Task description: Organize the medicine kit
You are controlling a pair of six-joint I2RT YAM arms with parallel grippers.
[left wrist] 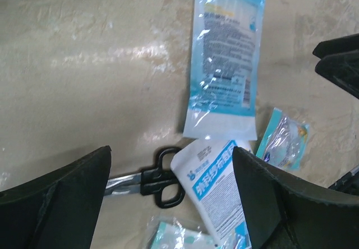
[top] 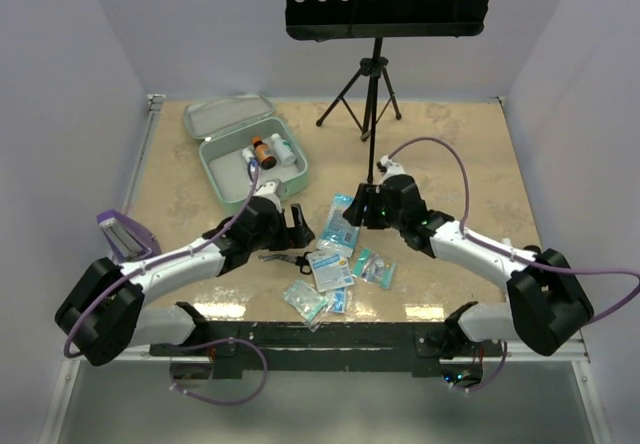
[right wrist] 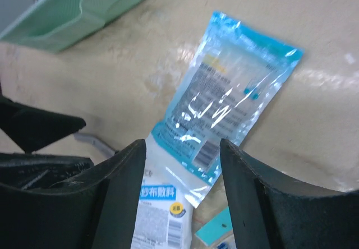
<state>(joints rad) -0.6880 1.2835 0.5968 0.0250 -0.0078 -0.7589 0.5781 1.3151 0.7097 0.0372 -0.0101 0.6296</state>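
Note:
The gauze packet's edge (top: 349, 267) (right wrist: 182, 210) by the yellow dot is uncovered, so my right gripper needs to move down and back past the long blue packet onto it next.
The medicine kit (top: 218, 160), a mint-green tin, lies open at the back left with its lid (top: 228, 116) flat behind it. An orange bottle (top: 263, 151) and a white bottle (top: 283, 147) lie inside. My left gripper (top: 298, 226) (left wrist: 171, 165) hangs open over black-handled scissors (left wrist: 154, 179) (top: 285, 257) and a white-and-blue gauze packet (left wrist: 216, 187) (right wrist: 160, 210), holding nothing. My right gripper (top: 362, 209) (right wrist: 182, 148) is open above the lower end of a long blue packet (right wrist: 224, 97) (left wrist: 227, 64) (top: 342, 222). The kit's corner (right wrist: 78, 8) shows in the right wrist view.
Small clear packets (top: 305, 302) (top: 375, 264) (left wrist: 283, 139) lie near the table's front edge. A purple holder (top: 125, 232) sits at the left edge. A music stand's tripod (top: 370, 84) stands at the back. The two grippers face each other closely over the packets.

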